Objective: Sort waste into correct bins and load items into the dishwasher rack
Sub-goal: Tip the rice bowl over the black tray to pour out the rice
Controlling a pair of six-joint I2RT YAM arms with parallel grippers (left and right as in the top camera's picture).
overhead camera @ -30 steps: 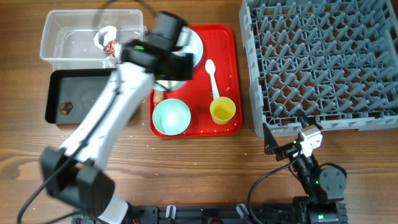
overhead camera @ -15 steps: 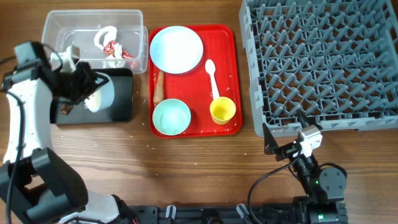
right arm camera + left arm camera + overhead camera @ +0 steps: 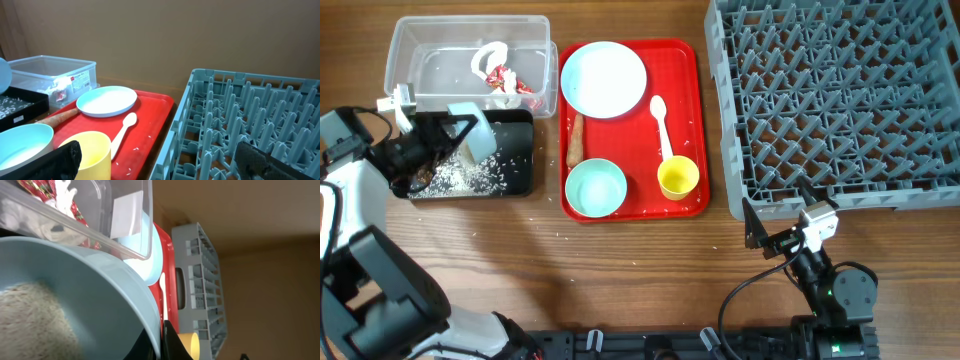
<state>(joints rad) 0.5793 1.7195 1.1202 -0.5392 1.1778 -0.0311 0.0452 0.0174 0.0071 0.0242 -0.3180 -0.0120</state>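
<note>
I should tip my left gripper further over the black bin (image 3: 520, 170), then carry the bowl onto the tray's open middle and release it, since rice still clings inside.
My left gripper (image 3: 448, 137) is shut on the rim of a pale-blue bowl (image 3: 477, 136), held tipped on its side over the shallow black bin (image 3: 520, 170). White rice grains (image 3: 465, 178) lie scattered in that bin, and more rice (image 3: 30, 322) clings inside the bowl (image 3: 85, 295). The clear bin (image 3: 430, 40) holds the red-and-white wrapper (image 3: 500, 76). On the red tray (image 3: 695, 120) are the plate (image 3: 605, 80), the carrot-like stick (image 3: 576, 140), the spoon (image 3: 662, 120), the yellow cup (image 3: 678, 177) and a second bowl (image 3: 595, 188). My right gripper (image 3: 785, 222) stands open and empty beside the grey rack (image 3: 840, 100).
A few stray rice grains lie on the wood table (image 3: 650, 260) in front of the black bin and on the tray. In the right wrist view, the yellow cup (image 3: 87, 150) and the rack's near wall (image 3: 175, 135) sit close ahead.
The left arm swung from over the tray to the black bin with the bowl and tipped it. Rice now lies in the black bin. The right arm has not moved.
</note>
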